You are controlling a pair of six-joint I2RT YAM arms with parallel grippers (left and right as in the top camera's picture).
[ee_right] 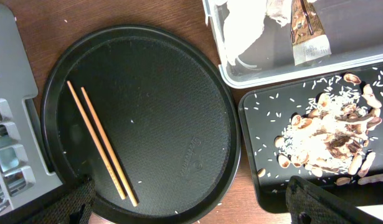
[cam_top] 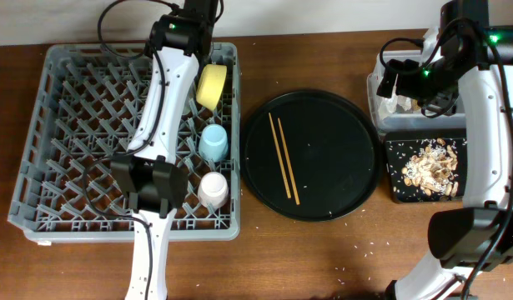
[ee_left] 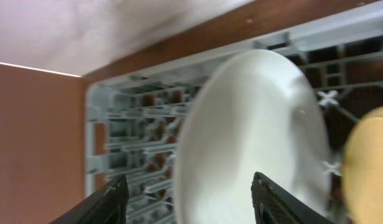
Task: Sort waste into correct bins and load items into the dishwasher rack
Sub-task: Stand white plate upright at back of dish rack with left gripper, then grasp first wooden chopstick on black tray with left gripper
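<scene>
I need to bring my left gripper back, to the right in the overhead view and down onto the rack-side chopstick's middle part, which is below it on that side.
A white plate [ee_left: 253, 137] stands on edge in the grey dishwasher rack [cam_top: 64, 133], next to the yellow bowl [cam_top: 211, 86]. My left gripper [ee_left: 190, 202] is open, its fingers straddling the plate's rim. In the overhead view the left arm hides the plate. A light-blue cup [cam_top: 213, 142] and a pink-white cup [cam_top: 213, 189] sit in the rack's right column. The chopsticks [ee_right: 101, 146] lie on the round black tray [ee_right: 166, 93]. My right gripper [ee_right: 200, 208] hangs open and empty over that tray's right edge.
The clear tub [ee_right: 272, 78] holds white napkins [ee_right: 241, 28] and a brown wrapper [ee_right: 306, 31]. The black rectangular tray [ee_right: 260, 124] beside it carries food scraps [ee_right: 328, 134] and scattered rice. Brown tabletop [cam_top: 323, 258] lies along the front.
</scene>
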